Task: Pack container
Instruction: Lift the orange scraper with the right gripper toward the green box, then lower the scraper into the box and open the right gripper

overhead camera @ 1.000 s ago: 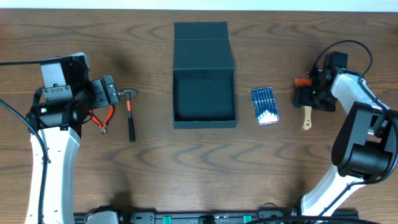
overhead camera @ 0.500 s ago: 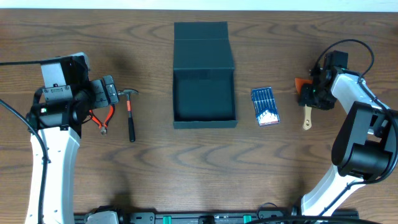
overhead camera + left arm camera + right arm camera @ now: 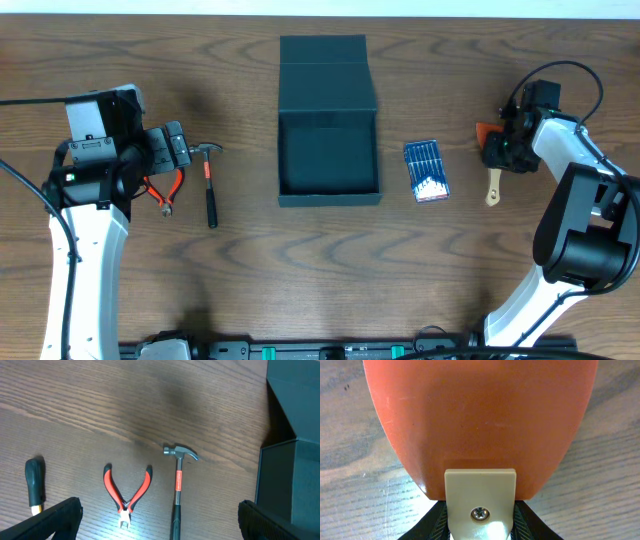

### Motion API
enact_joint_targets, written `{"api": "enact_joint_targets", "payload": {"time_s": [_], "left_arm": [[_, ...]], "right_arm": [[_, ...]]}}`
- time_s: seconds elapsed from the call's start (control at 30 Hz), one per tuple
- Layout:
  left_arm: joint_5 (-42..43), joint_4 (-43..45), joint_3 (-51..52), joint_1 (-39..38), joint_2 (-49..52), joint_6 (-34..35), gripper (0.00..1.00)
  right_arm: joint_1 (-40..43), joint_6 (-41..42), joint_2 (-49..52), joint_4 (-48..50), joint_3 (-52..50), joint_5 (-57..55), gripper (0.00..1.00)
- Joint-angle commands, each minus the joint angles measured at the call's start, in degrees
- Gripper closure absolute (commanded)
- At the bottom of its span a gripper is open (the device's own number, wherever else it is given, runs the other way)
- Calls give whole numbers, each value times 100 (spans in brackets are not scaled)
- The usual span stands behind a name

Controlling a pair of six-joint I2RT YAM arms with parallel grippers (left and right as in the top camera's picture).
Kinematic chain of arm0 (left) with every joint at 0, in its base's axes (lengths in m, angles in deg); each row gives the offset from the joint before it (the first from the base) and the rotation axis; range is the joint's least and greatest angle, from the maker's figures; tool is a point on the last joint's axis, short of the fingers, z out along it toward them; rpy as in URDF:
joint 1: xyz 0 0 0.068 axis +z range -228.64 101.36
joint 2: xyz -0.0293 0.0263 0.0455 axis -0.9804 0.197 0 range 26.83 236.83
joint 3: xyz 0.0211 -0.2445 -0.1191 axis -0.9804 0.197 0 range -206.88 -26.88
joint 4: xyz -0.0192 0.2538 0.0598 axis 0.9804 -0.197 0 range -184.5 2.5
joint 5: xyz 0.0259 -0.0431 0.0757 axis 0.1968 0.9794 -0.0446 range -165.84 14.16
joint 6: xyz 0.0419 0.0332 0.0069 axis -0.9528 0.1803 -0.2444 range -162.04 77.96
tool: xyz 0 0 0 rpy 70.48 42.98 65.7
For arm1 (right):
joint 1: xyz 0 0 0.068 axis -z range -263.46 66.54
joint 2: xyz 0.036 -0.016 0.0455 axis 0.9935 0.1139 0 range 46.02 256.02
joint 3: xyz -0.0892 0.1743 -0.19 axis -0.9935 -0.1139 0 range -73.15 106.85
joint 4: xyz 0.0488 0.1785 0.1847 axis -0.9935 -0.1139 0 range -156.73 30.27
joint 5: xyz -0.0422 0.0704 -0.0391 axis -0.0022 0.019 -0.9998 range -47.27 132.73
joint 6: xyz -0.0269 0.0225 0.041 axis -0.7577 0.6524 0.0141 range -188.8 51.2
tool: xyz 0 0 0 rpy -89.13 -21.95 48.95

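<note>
My right gripper lifts past the blue pack and lowers into the open container to release next, since the container lies to its left in the overhead view.
The container (image 3: 330, 198) stands open mid-table, dark teal-black, its flap lid (image 3: 326, 75) folded back; its side also shows in the left wrist view (image 3: 292, 485). My right gripper (image 3: 503, 150) (image 3: 480, 527) is shut on a scraper (image 3: 480, 420) with an orange blade and a cream handle (image 3: 493, 190); both black fingers press the handle's sides. My left gripper (image 3: 170, 150) (image 3: 162, 522) hangs open above red-handled pliers (image 3: 127, 492) and a small hammer (image 3: 178, 485), touching neither.
A blue pack of slim tools (image 3: 426, 170) lies between the container and the scraper. A dark green screwdriver handle (image 3: 35, 485) lies left of the pliers. The hammer (image 3: 209, 185) and pliers (image 3: 165, 190) lie on bare wood left of the container.
The right gripper's jaws have closed onto the scraper's handle. The left arm and everything else on the table have stayed put.
</note>
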Motion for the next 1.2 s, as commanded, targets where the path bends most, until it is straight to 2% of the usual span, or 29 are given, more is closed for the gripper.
{"api": "enact_joint_targets", "payload": {"time_s": [0.0, 0.2, 0.33, 0.5, 0.77, 1.03, 1.17], "left_arm": [[76, 0, -142, 26, 13, -57, 2], [76, 0, -142, 26, 13, -57, 2], [76, 0, -142, 26, 11, -57, 2], [76, 0, -142, 26, 13, -57, 2], [76, 0, -142, 26, 13, -57, 2], [76, 0, -142, 26, 13, -57, 2], [76, 0, -142, 26, 13, -57, 2]], "right_arm": [[-111, -2, -61, -219, 15, -11, 99], [-623, -4, -791, -1082, 317, 247, 99], [-1394, -173, -1530, -1510, 592, 264, 99], [-2623, -822, -2426, -1322, 883, 269, 99], [-4076, -3593, -2732, -789, 940, 1749, 99], [-4251, -5379, -2339, -704, 940, 2625, 99], [-4253, -5823, -1945, -518, 940, 2638, 99]]}}
